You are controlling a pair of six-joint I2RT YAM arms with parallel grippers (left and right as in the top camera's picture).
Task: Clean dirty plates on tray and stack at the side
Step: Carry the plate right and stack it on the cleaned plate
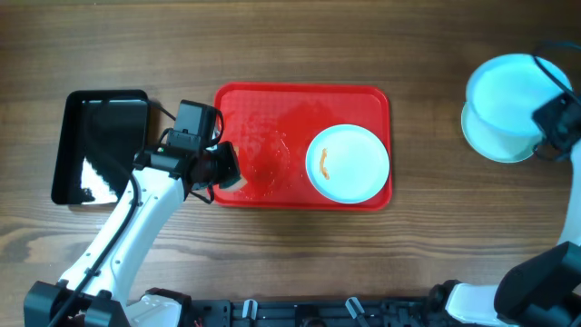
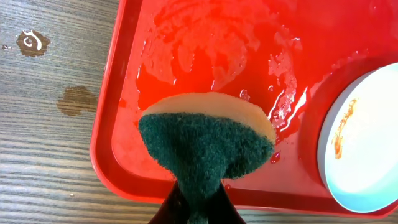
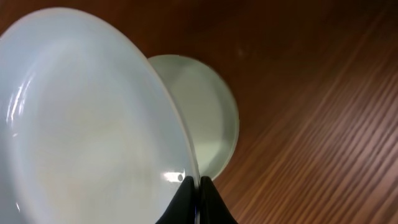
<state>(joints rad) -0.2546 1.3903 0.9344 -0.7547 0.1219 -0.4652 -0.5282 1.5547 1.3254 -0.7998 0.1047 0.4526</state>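
Note:
The right gripper lowers the clean plate (image 3: 81, 118) onto the other plate next, since it still hangs tilted above, leaving the other plate's near edge uncovered.
A red tray (image 1: 254, 104) lies mid-table, wet on its left half (image 2: 205, 56). One pale plate with an orange smear (image 1: 349, 163) sits in its right part and shows in the left wrist view (image 2: 367, 143). My left gripper (image 1: 227, 168) is shut on a green and yellow sponge (image 2: 208, 140) over the tray's left front corner. My right gripper (image 1: 554, 123) is shut on the rim of a clean plate (image 3: 81, 118), held tilted above another plate (image 3: 208, 118) on the table at the far right (image 1: 495, 145).
A smaller glossy black tray (image 1: 100, 145) lies left of the red tray. Small wet spots (image 2: 78, 99) mark the wood beside the red tray's left rim.

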